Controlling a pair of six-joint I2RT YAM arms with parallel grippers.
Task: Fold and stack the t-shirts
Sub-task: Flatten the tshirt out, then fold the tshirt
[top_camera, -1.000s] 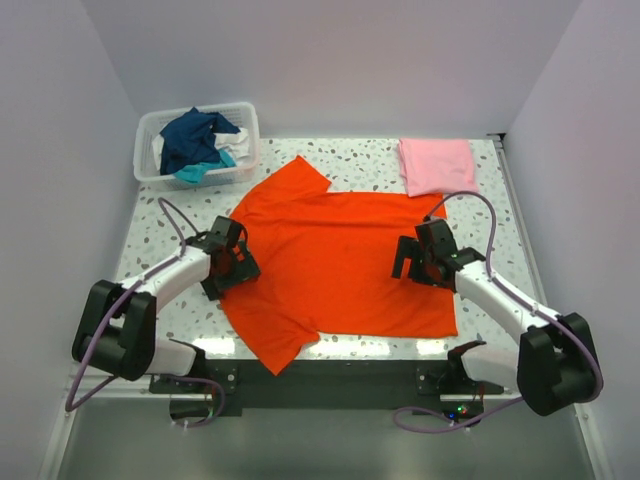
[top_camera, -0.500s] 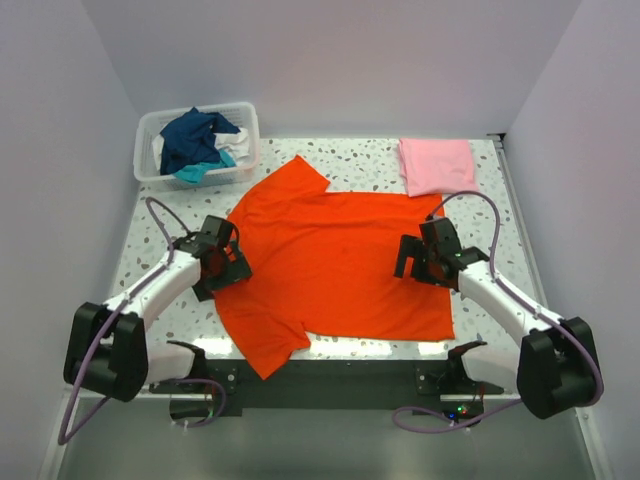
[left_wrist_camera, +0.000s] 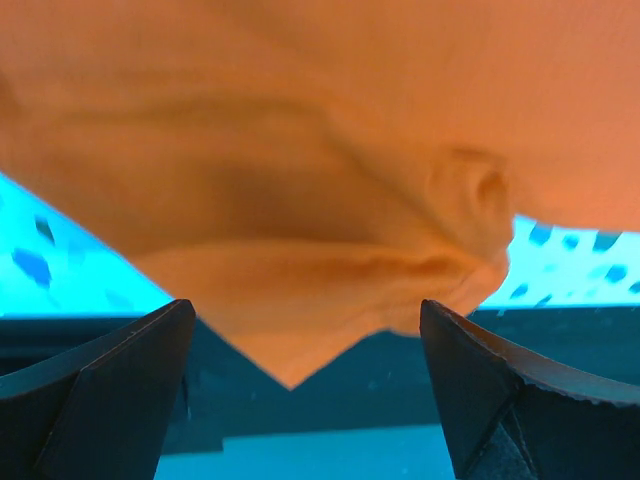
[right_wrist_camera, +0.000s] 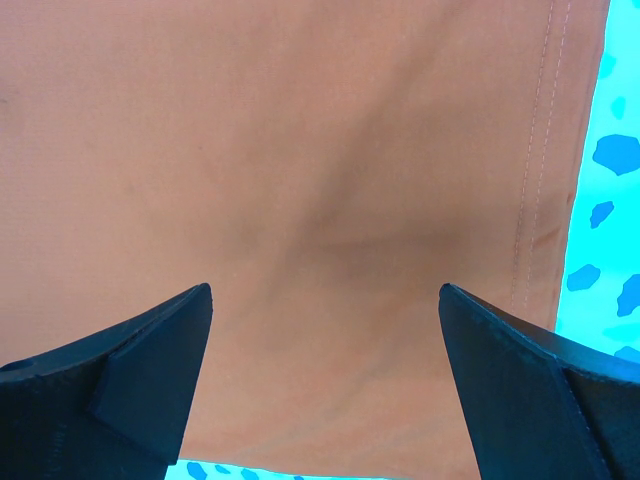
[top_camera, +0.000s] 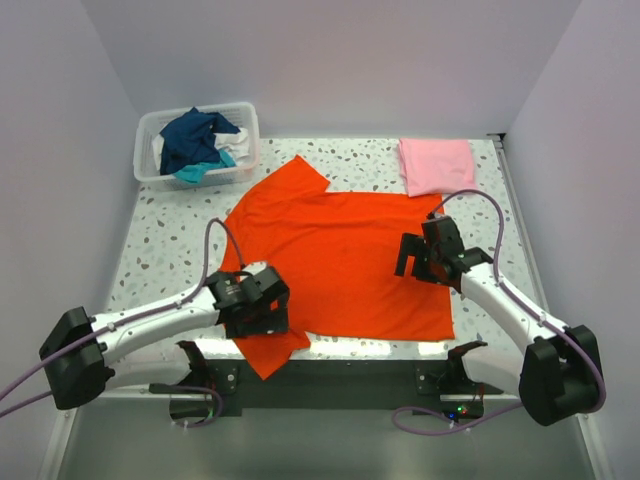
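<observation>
I need to bring my left gripper back and down onto the sleeve's pointed tip (top_camera: 265, 372) (left_wrist_camera: 289, 374) and close its fingers, because the tip hangs past the table's front edge.
The orange-red t-shirt (top_camera: 340, 260) lies spread flat on the speckled table (top_camera: 170, 225). Its near-left sleeve (top_camera: 265, 352) hangs over the front edge. My left gripper (top_camera: 262, 318) is open above that sleeve; in the left wrist view the sleeve corner (left_wrist_camera: 300, 300) lies between the open fingers (left_wrist_camera: 110, 385). My right gripper (top_camera: 420, 262) is open just above the shirt's right part; the right wrist view shows flat orange cloth (right_wrist_camera: 300, 200) and the hem (right_wrist_camera: 540, 180). A folded light pink t-shirt (top_camera: 436, 165) lies at the back right.
A translucent white plastic basket (top_camera: 150, 170) at the back left holds navy (top_camera: 195, 135), teal (top_camera: 195, 172) and white cloth. White walls enclose the table. The dark front rail (top_camera: 350, 375) runs below the table's near edge.
My left arm has swung from the shirt's left side down to the near-left sleeve at the front edge. The shirt has shifted a little toward the front. The right gripper has barely moved.
</observation>
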